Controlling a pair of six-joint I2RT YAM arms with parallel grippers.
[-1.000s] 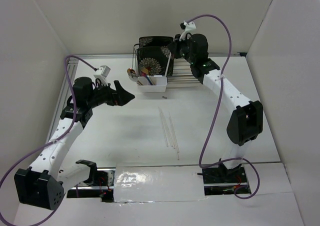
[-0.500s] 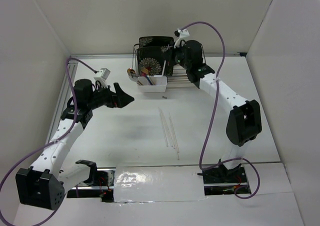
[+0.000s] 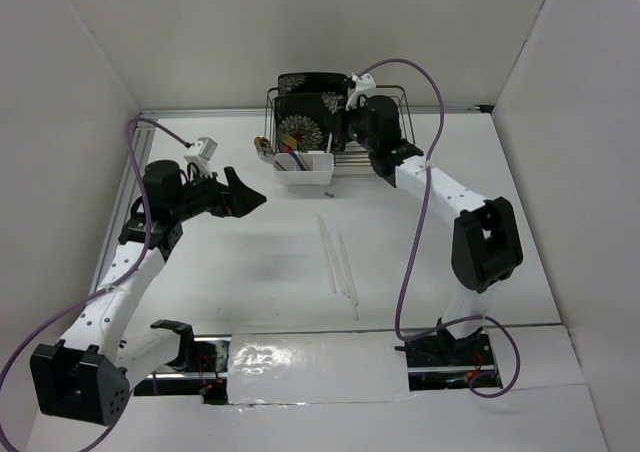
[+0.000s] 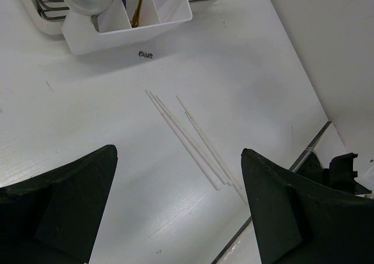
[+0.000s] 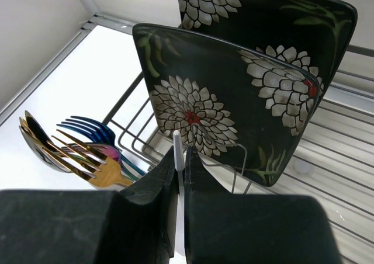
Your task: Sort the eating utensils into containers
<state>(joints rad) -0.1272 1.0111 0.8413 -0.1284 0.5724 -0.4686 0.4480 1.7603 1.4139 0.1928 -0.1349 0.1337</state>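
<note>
The left gripper has to go down and to the right in the top view and turn onto the nearest chopstick's middle (image 3: 327, 255) (image 4: 182, 139), because there is bare table along the chopstick's near side.
Several pale chopsticks (image 3: 338, 257) (image 4: 193, 140) lie loose mid-table. The white caddy (image 3: 306, 175) (image 4: 125, 33) stands in front of the wire rack, with gold and blue forks (image 5: 96, 159) and spoons in it. My right gripper (image 3: 345, 137) (image 5: 181, 154) hovers over the rack's middle, just right of the caddy. It is shut on one pale chopstick (image 5: 177, 142) whose tip pokes up between the fingers. My left gripper (image 3: 250, 197) (image 4: 178, 153) hangs open above the table, left of the loose chopsticks, with nothing in it.
The silver wire dish rack (image 3: 385, 150) (image 5: 131, 132) sits at the back with two black floral plates (image 3: 300, 112) (image 5: 228, 100) standing in it. A small metal bit (image 3: 329, 194) (image 4: 144, 54) lies in front of the caddy. White walls close in both sides.
My right arm has moved down toward the rack, carrying the chopstick. The left arm has barely moved and stays open.
</note>
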